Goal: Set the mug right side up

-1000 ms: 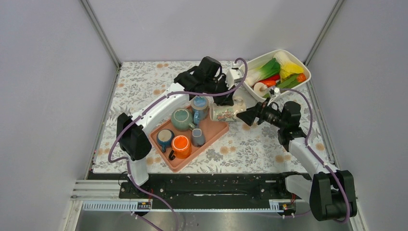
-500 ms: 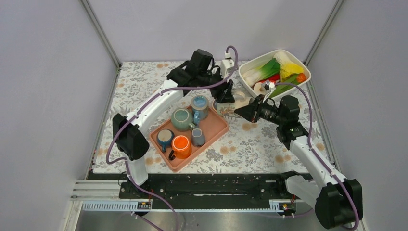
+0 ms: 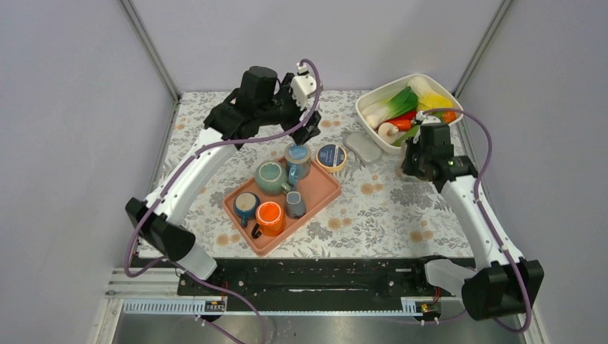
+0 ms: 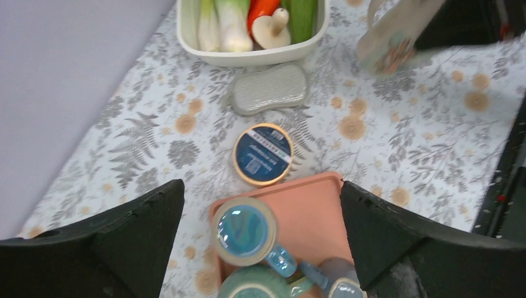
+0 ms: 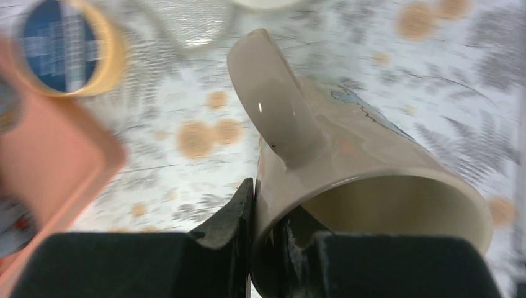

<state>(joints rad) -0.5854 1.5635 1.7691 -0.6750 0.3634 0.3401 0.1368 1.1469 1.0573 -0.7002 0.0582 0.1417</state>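
The tablecloth near the side (image 3: 442, 203) (image 5: 481, 148) is bare. I will move my right gripper to the right in the top view and down to release the mug there.
The cream floral mug (image 5: 347, 155) hangs in my right gripper (image 5: 267, 205), which is shut on its rim with one finger inside the mouth and one outside. Its handle (image 5: 273, 99) points away from the wrist. The left wrist view catches the same mug (image 4: 397, 34) tilted over the tablecloth at the right. From above, my right gripper (image 3: 421, 158) points down near the white bin and hides the mug. My left gripper (image 3: 305, 132) stands open and holds nothing, above the far corner of the tray, its fingers (image 4: 142, 230) spread wide.
A salmon tray (image 3: 319, 197) carries several mugs, among them a blue one (image 4: 243, 230). A blue-lidded round tin (image 3: 331, 156) and a grey sponge (image 3: 363, 147) lie between the tray and the white bin (image 3: 376, 132) of vegetables.
My left gripper opened, let go of the mug, rose and drew back. My right gripper shut on the mug's rim and carried it right, toward the bin.
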